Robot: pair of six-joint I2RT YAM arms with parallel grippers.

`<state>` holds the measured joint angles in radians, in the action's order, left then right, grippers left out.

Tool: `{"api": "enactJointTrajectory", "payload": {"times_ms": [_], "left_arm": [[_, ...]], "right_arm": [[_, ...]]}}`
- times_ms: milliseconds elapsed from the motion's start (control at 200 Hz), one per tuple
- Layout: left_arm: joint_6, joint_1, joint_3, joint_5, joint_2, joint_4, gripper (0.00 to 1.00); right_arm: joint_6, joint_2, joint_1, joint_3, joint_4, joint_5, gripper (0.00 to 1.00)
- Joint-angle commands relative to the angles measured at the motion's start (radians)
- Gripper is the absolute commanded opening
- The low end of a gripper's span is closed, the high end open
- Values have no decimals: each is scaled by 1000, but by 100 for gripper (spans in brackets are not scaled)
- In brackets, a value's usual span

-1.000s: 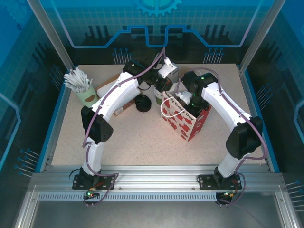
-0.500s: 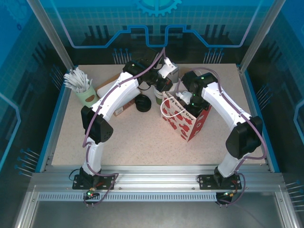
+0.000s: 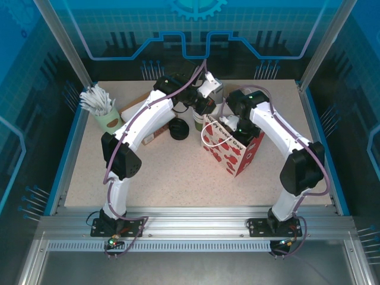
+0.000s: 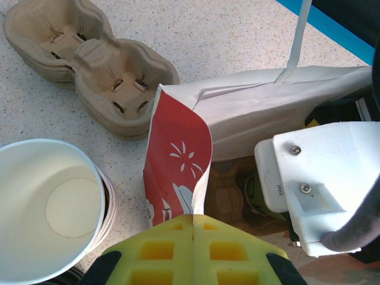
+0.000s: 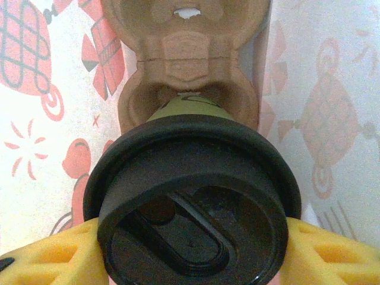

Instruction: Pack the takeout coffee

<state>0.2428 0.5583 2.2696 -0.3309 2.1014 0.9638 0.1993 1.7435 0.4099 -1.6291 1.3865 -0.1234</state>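
Note:
My right gripper lowers deeper into the bag [image 3: 234, 151] next and releases the cup in the carrier's pocket beneath it, because the green body already lines up there.
The takeout coffee [image 5: 193, 202], a green cup under a round black lid, hangs inside the red-and-white paper bag [image 3: 234, 151]. My right gripper [image 5: 190, 252] is shut on it, with a yellow finger [image 5: 47, 255] on each side of the lid. Below the cup, a brown pulp cup carrier [image 5: 187, 53] lies at the bag's bottom. My left gripper [image 4: 193, 222] is shut on the bag's upper edge [image 4: 178, 160] and holds the mouth open. From above, both grippers meet at the bag's top, the left gripper [image 3: 205, 113] beside the right gripper [image 3: 228, 124].
A stack of brown cup carriers [image 4: 89, 59] lies behind the bag. A stack of lidless white-rimmed cups [image 4: 47, 208] stands just left of it, with loose black lids [image 3: 178, 129] nearby. A green cup of white sticks [image 3: 101, 110] stands far left.
The right arm's elbow has shifted slightly left. Both grips are unchanged and the bag has not moved.

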Motion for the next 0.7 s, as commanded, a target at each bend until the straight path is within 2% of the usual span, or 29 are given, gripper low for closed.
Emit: {"api": "enactJointTrajectory", "payload": {"times_ms": [0,695], "left_arm": [[19,-7,18,-4,25,39,5],[21,-7,15,-7,26,40,5]], "right_arm": [[11,13,-14,-7,18,-6,36],[-6,36,-19,58,-36,-4,36]]}}
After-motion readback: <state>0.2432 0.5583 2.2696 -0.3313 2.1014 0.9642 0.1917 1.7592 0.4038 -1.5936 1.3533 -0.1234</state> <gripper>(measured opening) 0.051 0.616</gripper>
